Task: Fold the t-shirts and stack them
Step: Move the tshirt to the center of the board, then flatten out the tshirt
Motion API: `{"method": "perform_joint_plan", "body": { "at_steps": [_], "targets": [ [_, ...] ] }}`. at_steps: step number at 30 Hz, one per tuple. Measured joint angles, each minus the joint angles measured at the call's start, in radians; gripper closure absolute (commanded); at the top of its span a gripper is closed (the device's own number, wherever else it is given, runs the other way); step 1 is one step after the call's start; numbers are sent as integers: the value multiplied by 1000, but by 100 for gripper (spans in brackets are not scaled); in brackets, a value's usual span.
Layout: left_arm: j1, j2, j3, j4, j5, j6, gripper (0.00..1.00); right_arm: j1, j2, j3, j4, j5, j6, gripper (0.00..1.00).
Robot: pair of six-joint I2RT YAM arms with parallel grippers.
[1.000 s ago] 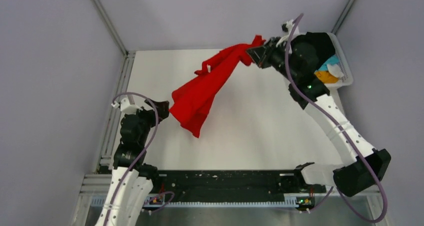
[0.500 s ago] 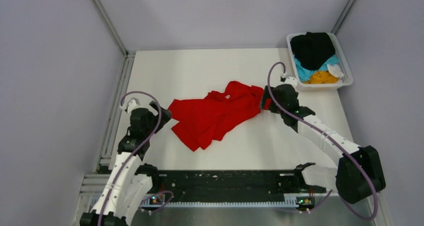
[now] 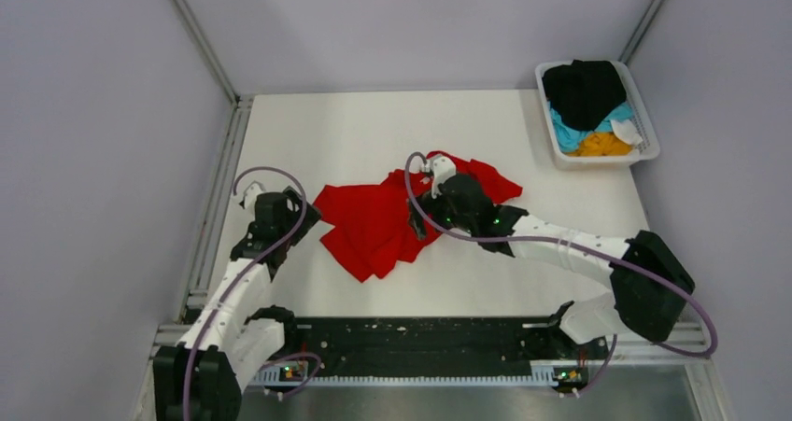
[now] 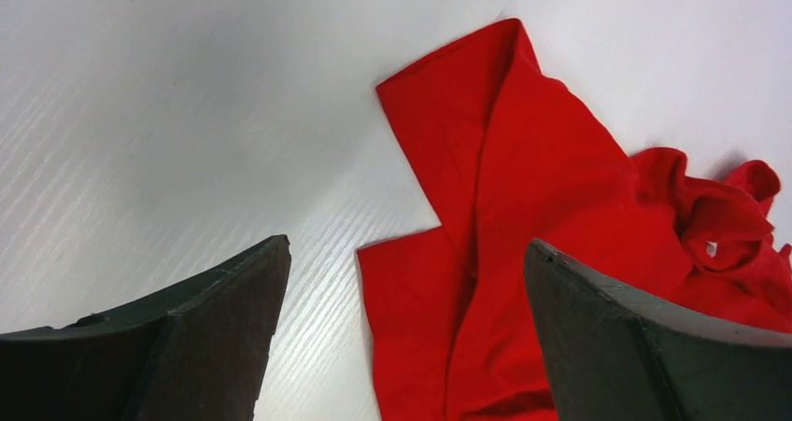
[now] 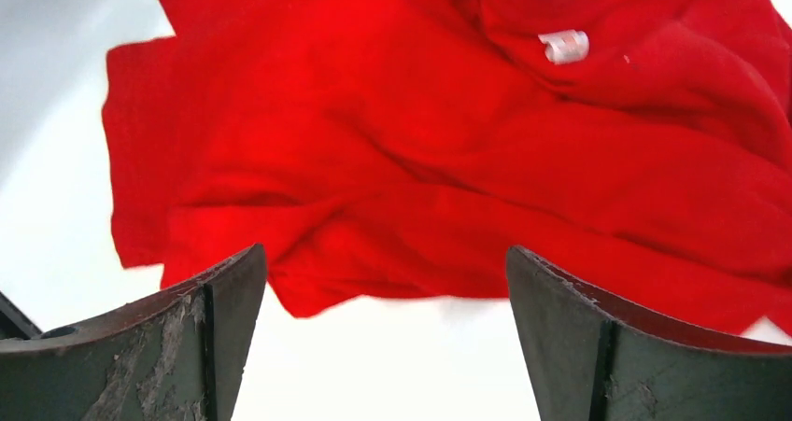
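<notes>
The jutting far corner of the red t-shirt is sticking out flat over bare table, so my open left gripper needs to go down and outward onto it next.
A bright red t-shirt lies crumpled on the white table, left of the middle. My right gripper hangs open over its right part with nothing between the fingers. In the right wrist view the red t-shirt fills the upper half, its white neck label showing, and my right gripper stands over its near hem. My left gripper is open at the shirt's left edge. In the left wrist view the left gripper frames a flat red t-shirt corner, holding nothing.
A white plastic basket stands at the table's back right corner. It holds a black t-shirt, a light blue one and an orange-yellow one. Grey walls close in the table on three sides.
The right gripper let go of the red t-shirt, which dropped from hanging in the air onto the table. The right arm came down and swept left over it. The left arm came down too.
</notes>
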Motion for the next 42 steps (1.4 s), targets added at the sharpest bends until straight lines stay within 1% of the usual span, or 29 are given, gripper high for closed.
{"method": "perform_joint_plan", "body": {
  "at_steps": [4,7,10,12,14,18,21,22,24,25,26,27,29,30,34,37,39,42],
  "targets": [
    [7,103,0,73,2,0,1,12,114,89,48,-14,-20,5],
    [16,207,4,115,2,-2,4,11,235,197,71,0,-42,5],
    [34,326,31,130,12,-2,8,3,362,314,78,23,-58,7],
    [42,394,64,146,17,-3,13,-11,431,379,77,24,-60,9],
    [49,451,95,192,30,-5,16,-34,489,432,78,14,-60,10],
    [53,555,166,227,76,5,28,-88,589,509,78,13,-63,14],
    [56,634,220,263,138,15,41,-115,658,554,77,1,-75,17],
    [57,664,229,296,174,21,50,-122,679,562,79,-5,-79,19],
    [59,690,233,334,218,21,59,-126,706,566,86,-18,-86,26],
    [58,705,233,352,238,16,72,-126,719,566,91,-28,-90,34],
    [58,717,235,368,258,21,94,-126,730,566,95,-40,-94,47],
    [58,726,236,380,272,21,100,-127,740,566,98,-52,-98,61],
    [55,745,236,382,299,21,100,-129,757,570,102,-72,-103,89],
    [53,746,240,385,306,27,100,-130,763,573,106,-81,-100,100],
    [45,732,238,368,303,36,100,-142,760,571,127,-85,-81,100],
    [37,650,218,333,269,49,100,-156,716,540,136,-47,-69,100],
    [30,551,207,312,240,58,100,-166,643,489,135,-3,-66,100],
    [23,412,204,311,218,69,100,-173,484,419,121,72,-67,100]
  ]
}}
